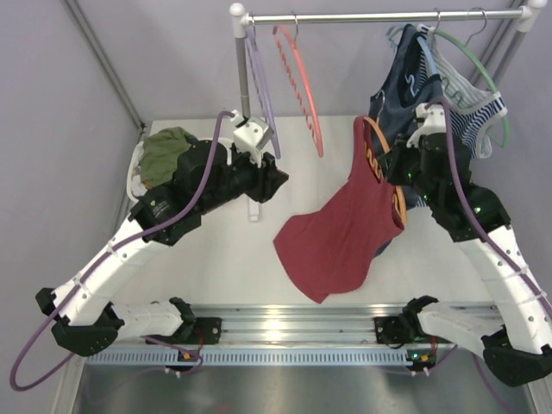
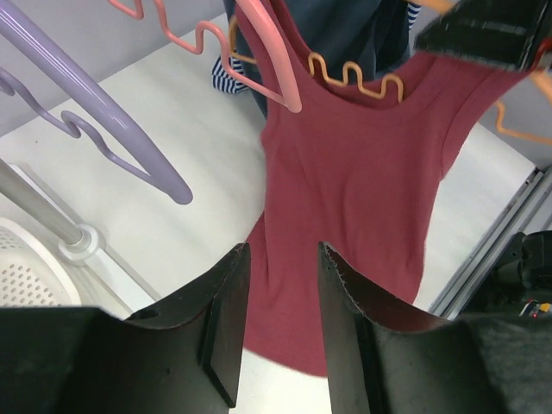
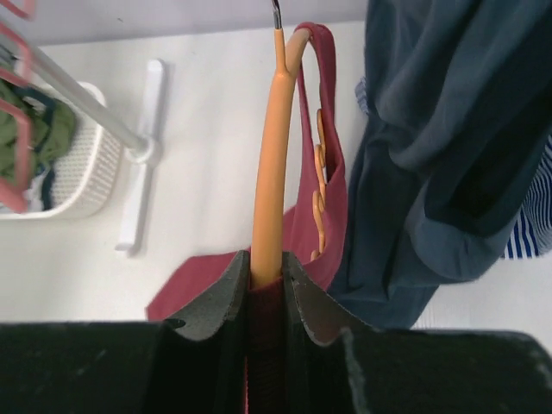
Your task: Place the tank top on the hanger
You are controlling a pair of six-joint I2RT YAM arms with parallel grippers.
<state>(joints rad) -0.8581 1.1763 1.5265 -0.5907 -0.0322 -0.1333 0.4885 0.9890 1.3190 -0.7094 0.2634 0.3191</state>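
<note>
The right gripper raises the orange hanger's hook away from my base next, over the bar (image 1: pixel 373 17) beside the navy top.
The dark red tank top (image 1: pixel 341 228) hangs on the orange hanger (image 1: pixel 373 138), both straps over its arms, the hem trailing to the table. My right gripper (image 1: pixel 398 168) is shut on the hanger (image 3: pixel 272 155) at one shoulder, with red strap fabric (image 3: pixel 332 129) pinched between the jaws (image 3: pixel 267 263), and holds it in the air below the rail. My left gripper (image 1: pixel 280 181) is open and empty, left of the top. In the left wrist view its fingers (image 2: pixel 285 259) frame the top (image 2: pixel 362 172), apart from it, and the wavy orange bar (image 2: pixel 358 78) shows at the neckline.
A rail (image 1: pixel 379 15) spans the back, carrying a purple hanger (image 1: pixel 261 86), a salmon-pink hanger (image 1: pixel 302 82), a navy top (image 1: pixel 405 90) and a striped top (image 1: pixel 479 112) on a green hanger. A white basket (image 1: pixel 135 168) holding a green garment (image 1: pixel 166 148) stands at the left.
</note>
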